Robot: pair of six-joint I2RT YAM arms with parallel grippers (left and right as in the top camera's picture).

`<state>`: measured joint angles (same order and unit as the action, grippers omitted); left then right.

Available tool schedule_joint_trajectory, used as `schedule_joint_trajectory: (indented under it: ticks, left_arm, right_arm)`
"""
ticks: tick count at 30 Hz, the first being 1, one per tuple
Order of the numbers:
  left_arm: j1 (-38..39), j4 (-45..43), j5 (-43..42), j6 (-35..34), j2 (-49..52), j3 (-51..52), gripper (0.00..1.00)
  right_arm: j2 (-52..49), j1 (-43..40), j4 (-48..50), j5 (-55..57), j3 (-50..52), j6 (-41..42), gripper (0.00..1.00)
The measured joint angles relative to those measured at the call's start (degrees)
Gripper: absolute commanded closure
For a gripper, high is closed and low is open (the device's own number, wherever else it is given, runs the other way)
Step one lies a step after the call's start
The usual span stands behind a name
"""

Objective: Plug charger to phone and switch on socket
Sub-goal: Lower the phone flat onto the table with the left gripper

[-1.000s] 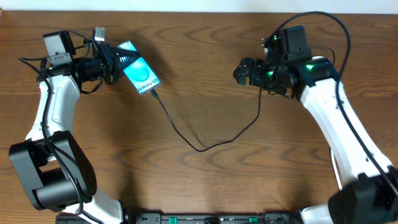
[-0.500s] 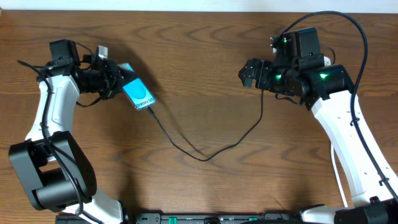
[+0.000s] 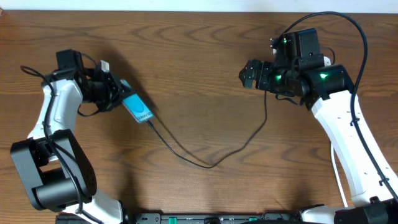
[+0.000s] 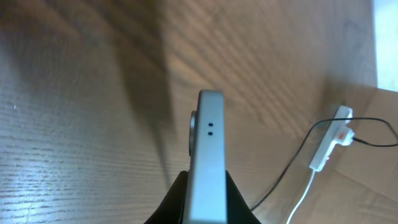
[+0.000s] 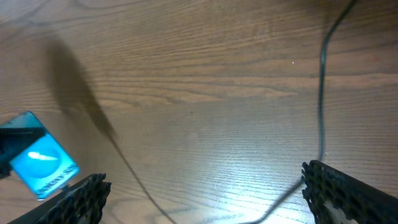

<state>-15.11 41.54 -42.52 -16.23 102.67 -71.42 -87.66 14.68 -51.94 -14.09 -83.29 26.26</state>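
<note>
The left gripper above bare tabletop lowers the tilted phone flat next and releases the phone's top end, because the charger (image 3: 208,163) joins the phone's lower end.
My left gripper (image 3: 119,93) is shut on the top end of the phone (image 3: 137,108), holding it tilted above the table at the left with its cyan screen partly facing up. In the left wrist view the phone (image 4: 208,149) is seen edge-on between the black fingers (image 4: 177,199). The charger (image 3: 208,163), a thin black cable, meets the phone's lower end and sags across the table towards the right arm. The socket (image 4: 332,134), white with red marks, lies far right in the left wrist view. My right gripper (image 3: 245,73) hangs open and empty; its view shows the phone (image 5: 40,163) at the far left.
A white cord (image 4: 303,196) trails from the socket over the wooden tabletop (image 4: 348,87). A thicker black cable (image 5: 321,93) hangs by the right gripper. Bare wooden tabletop (image 3: 205,93) lies between the two arms.
The left arm has drawn the phone down and slightly left, tipping it more on edge, and the charger followed. The right arm shifted a little right, then held still.
</note>
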Motion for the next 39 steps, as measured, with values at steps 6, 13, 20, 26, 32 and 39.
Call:
schedule_joint_trajectory:
  ticks: [6, 13, 20, 26, 32, 39]
  left_arm:
    - [0.2, -2.3, 0.9, 0.0, 0.0, 4.3, 0.93]
    - [0.2, -3.0, 1.4, 0.0, 0.0, 5.6, 0.93]
    - [0.2, -3.8, 1.4, 0.0, 0.0, 6.4, 0.93]
    - [0.2, -4.3, 1.4, 0.0, 0.0, 6.4, 0.93]
    - [0.2, -4.4, 1.4, 0.0, 0.0, 6.4, 0.93]
    - [0.2, -4.3, 1.4, 0.0, 0.0, 6.4, 0.92]
  right_arm:
    - [0.0, 0.0, -0.1, 0.0, 0.0, 0.0, 0.01]
    - [0.0, 0.0, -0.1, 0.0, 0.0, -0.2, 0.01]
    - [0.0, 0.0, -0.4, 0.0, 0.0, -0.2, 0.01]
    - [0.0, 0.0, -0.7, 0.0, 0.0, -0.6, 0.01]
    - [0.0, 0.0, -1.9, 1.5, 0.0, -0.9, 0.01]
    - [0.0, 0.0, -2.0, 2.5, 0.0, -1.0, 0.01]
